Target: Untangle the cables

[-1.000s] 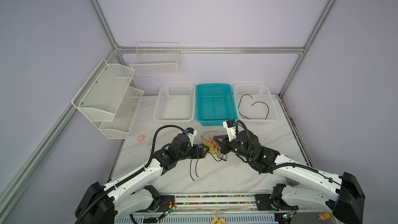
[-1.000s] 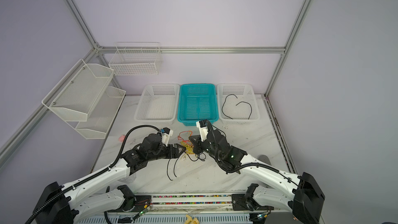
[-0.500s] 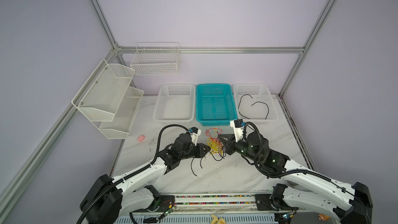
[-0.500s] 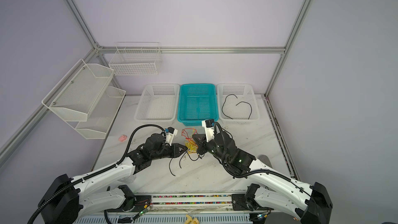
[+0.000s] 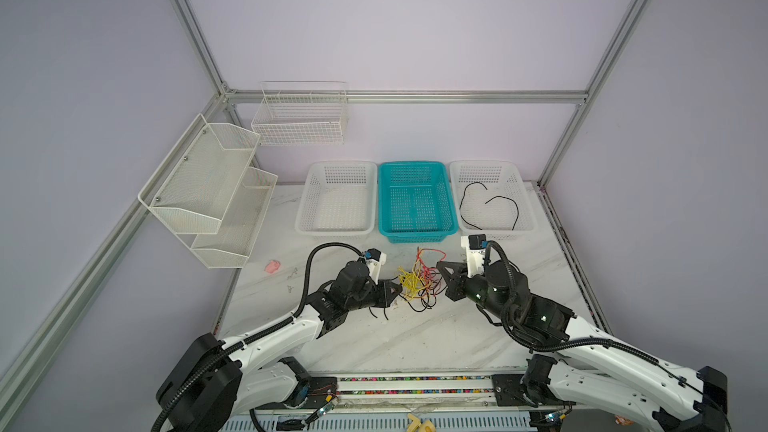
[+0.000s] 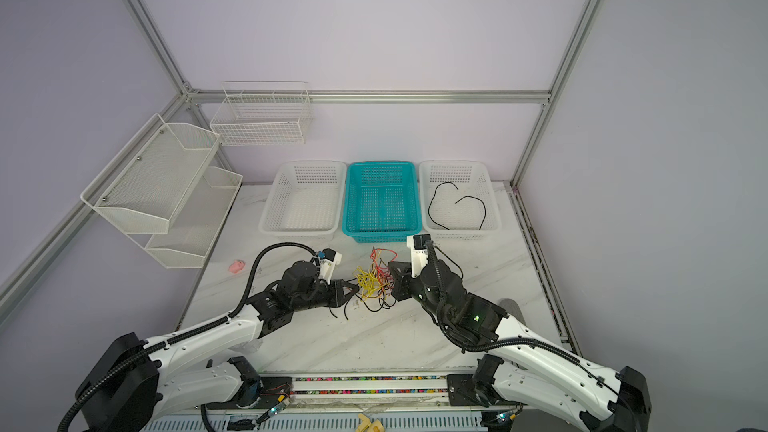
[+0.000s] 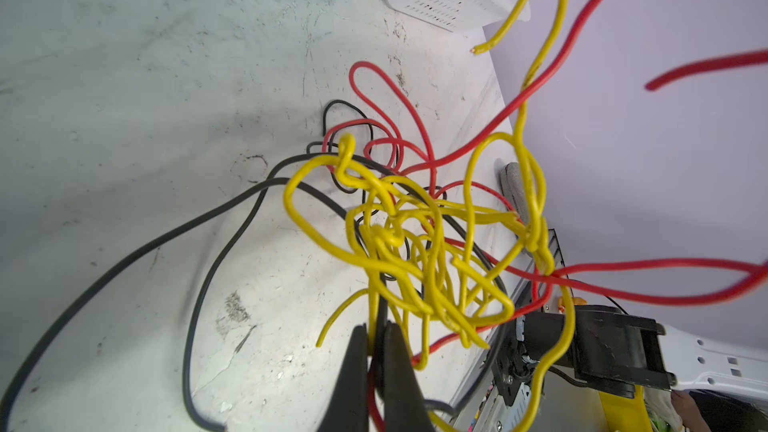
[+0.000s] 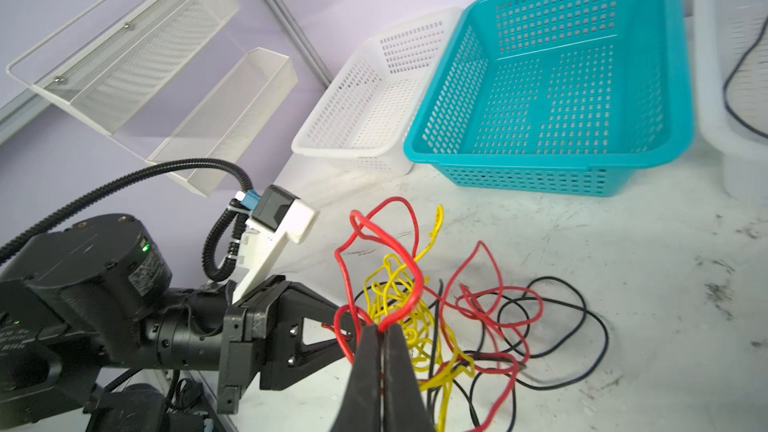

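Note:
Red pieces of cable run through the yellow knot, so next I will pull the red cable in my right gripper away from my left gripper. Then I will come back over the black loops and let it go.
The cables form one tangle [image 5: 417, 284] [image 6: 373, 284] of yellow, red and black wires at mid-table, partly lifted off the marble. My left gripper [image 5: 398, 290] [image 7: 376, 332] is at the tangle's left side, shut on a black cable at the knot's edge, with red and black strands running close behind the jaws. My right gripper [image 5: 439, 270] [image 8: 380, 329] is at the tangle's right side, shut on a red cable [image 8: 388, 243] that loops up above it. Black cables [image 8: 557, 317] trail loose on the table. One black cable [image 5: 490, 201] lies in the right white basket [image 5: 525, 184].
A teal basket [image 5: 413, 164] and an empty white basket [image 5: 338, 164] stand in a row behind the tangle. White mesh shelves [image 5: 208, 189] and a wire basket [image 5: 299, 118] hang on the walls at the left. A small pink object [image 5: 272, 266] lies near the table's left edge.
My left gripper has shut on a black cable at the knot's left edge. The right arm has drawn back and to the right with its red cable, and the tangle has shifted with it.

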Available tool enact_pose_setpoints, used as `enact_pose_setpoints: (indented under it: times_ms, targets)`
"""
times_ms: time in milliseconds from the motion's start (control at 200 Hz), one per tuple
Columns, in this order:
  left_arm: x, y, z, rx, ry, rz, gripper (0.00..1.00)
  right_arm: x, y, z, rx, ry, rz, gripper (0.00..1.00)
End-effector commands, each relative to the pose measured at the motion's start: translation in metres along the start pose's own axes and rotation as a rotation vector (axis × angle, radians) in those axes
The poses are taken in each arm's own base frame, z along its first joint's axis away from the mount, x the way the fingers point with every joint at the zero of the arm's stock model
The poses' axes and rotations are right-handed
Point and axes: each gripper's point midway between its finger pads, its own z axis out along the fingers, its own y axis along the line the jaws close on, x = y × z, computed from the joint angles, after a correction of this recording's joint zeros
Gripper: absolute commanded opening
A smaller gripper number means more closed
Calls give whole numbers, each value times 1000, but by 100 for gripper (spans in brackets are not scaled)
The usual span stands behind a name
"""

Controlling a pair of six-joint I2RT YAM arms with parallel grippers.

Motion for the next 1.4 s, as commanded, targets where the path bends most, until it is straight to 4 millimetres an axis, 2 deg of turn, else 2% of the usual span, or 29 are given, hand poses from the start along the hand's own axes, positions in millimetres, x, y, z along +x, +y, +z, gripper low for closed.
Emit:
enact_pose_setpoints:
  times_ms: [0, 120, 275, 455, 565, 665, 755, 925, 1005, 1070, 1155, 1225, 1325, 1360, 1395]
  targets:
    - [30, 62, -12, -228, 59, -34, 0, -37, -21, -19, 126, -172, 105, 0]
    - [32, 80, -26, -307, 54, -47, 0, -29, -52, -24, 283, -173, 119, 0]
    - [32, 97, -43, -369, 7, -79, 0, -24, -80, -32, 423, -176, 120, 0]
    - [26, 109, -60, -423, -73, -103, 0, -17, -112, -33, 554, -118, 104, 0]
    - [23, 113, -69, -447, -116, -117, 0, -14, -127, -32, 570, -75, 120, 0]
    - [20, 118, -79, -474, -157, -131, 0, -18, -143, -39, 603, -67, 139, 0]
    - [21, 121, -82, -472, -180, -142, 0, -23, -139, -38, 571, -61, 140, 0]
    - [26, 122, -77, -458, -160, -149, 0, -17, -128, -21, 512, 24, 101, 0]
    - [29, 118, -67, -418, -128, -149, 0, -1, -109, 0, 382, 122, 76, 0]
    - [33, 116, -59, -397, -93, -157, 0, 10, -103, 11, 321, 166, 54, 0]
    - [36, 111, -49, -361, -49, -158, 0, 27, -83, 25, 172, 228, 54, 0]
    - [39, 108, -42, -336, -19, -160, 0, 34, -67, 30, 67, 246, 54, 0]
    - [42, 106, -35, -317, 11, -160, 0, 34, -39, 30, -89, 251, 25, 0]
    - [42, 106, -33, -315, 18, -160, 0, 35, -31, 29, -131, 254, 14, 3]
    - [43, 106, -32, -314, 21, -160, 0, 34, -27, 28, -144, 251, 8, 10]
